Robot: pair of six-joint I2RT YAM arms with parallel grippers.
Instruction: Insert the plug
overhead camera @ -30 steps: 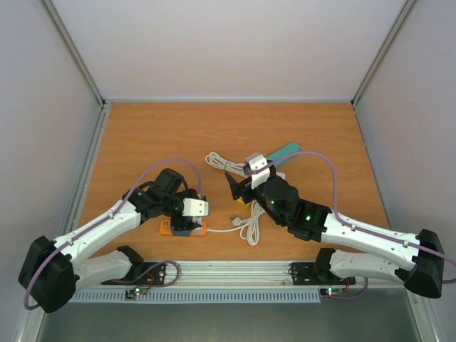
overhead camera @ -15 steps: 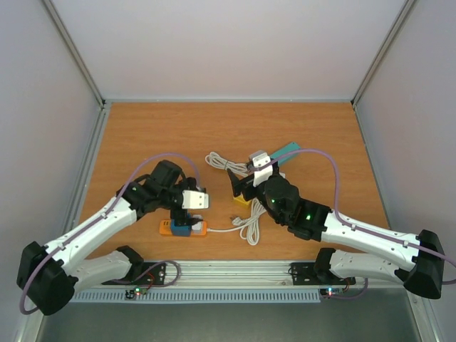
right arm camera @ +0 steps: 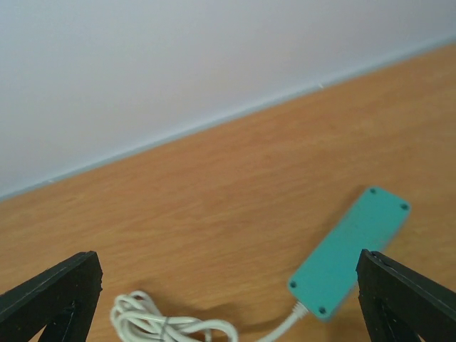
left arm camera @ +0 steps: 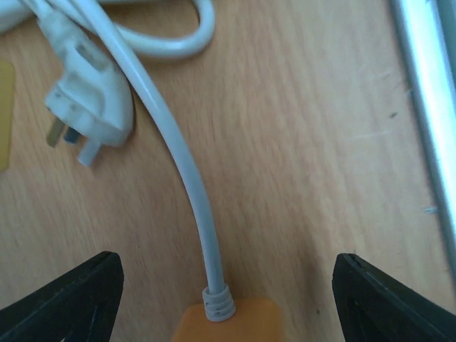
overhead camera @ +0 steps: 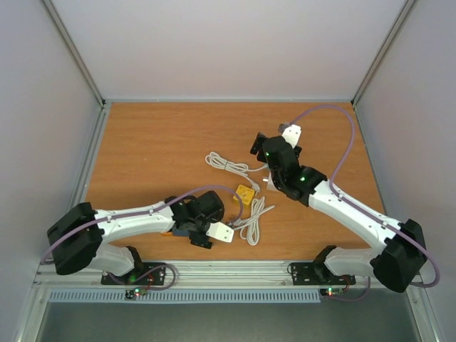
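Observation:
The teal power strip lies slanted below my right gripper, toward the right in the wrist view. My right gripper will turn next and go down astride the teal power strip's middle (right arm camera: 349, 253).
A white plug (left arm camera: 87, 107) lies on the wooden table with its prongs pointing left, at the end of a white cable (left arm camera: 187, 185). That cable runs into the end of an orange power strip (left arm camera: 231, 322), which sits between the wide-apart fingers of my open left gripper (left arm camera: 228, 303). From above, the left gripper (overhead camera: 201, 236) lies low near the front edge and hides most of the orange strip (overhead camera: 168, 231). My right gripper (right arm camera: 228, 299) is open and empty, raised above a teal power strip (right arm camera: 349, 253). In the top view the right gripper (overhead camera: 274, 146) hides that strip.
A yellow block (overhead camera: 246, 194) sits mid-table beside a coiled white cable bundle (overhead camera: 251, 221). A second coil (overhead camera: 224, 162) lies further back. The metal front rail (left arm camera: 427, 107) runs close to the left gripper. White walls enclose the table.
My left arm has swung down toward the front edge and now lies low, pointing right along the orange strip. My right arm has pulled back from the yellow block toward the back right.

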